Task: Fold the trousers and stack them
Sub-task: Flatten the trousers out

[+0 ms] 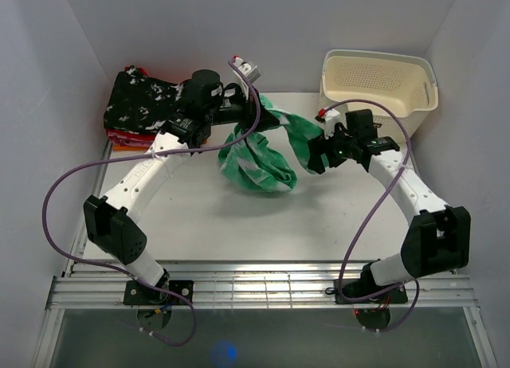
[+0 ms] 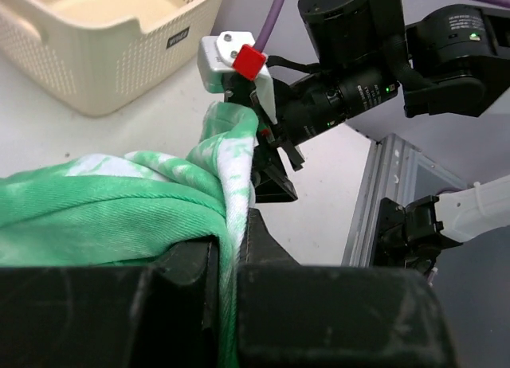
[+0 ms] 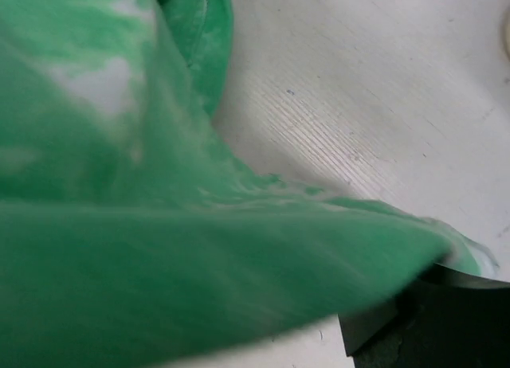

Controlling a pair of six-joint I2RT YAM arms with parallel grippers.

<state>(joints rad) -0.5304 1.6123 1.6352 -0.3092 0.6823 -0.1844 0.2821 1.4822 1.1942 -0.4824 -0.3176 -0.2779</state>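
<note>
My left gripper moves back, to the left in the top view and down next, releasing over bare tabletop by the stack, since the trousers (image 1: 259, 165) hang bunched.
The green, white-blotched trousers (image 1: 259, 165) hang bunched over the middle of the table, lifted at the back. My left gripper (image 1: 256, 111) is shut on a fold of them. In the left wrist view the cloth (image 2: 96, 201) is pinched tight between the two black fingers (image 2: 303, 304). My right gripper (image 1: 313, 154) sits at the trousers' right end. In the right wrist view the green cloth (image 3: 159, 248) lies blurred across the jaws. Only one finger (image 3: 430, 320) shows, far to the right, so the jaws stand apart. The left wrist view shows the cloth rising to the right gripper (image 2: 267, 145).
A cream perforated basket (image 1: 378, 81) stands at the back right, also seen in the left wrist view as the basket (image 2: 103, 41). A stack of folded clothes (image 1: 139, 105), black speckled on top of red and orange, lies at the back left. Purple cables loop beside both arms.
</note>
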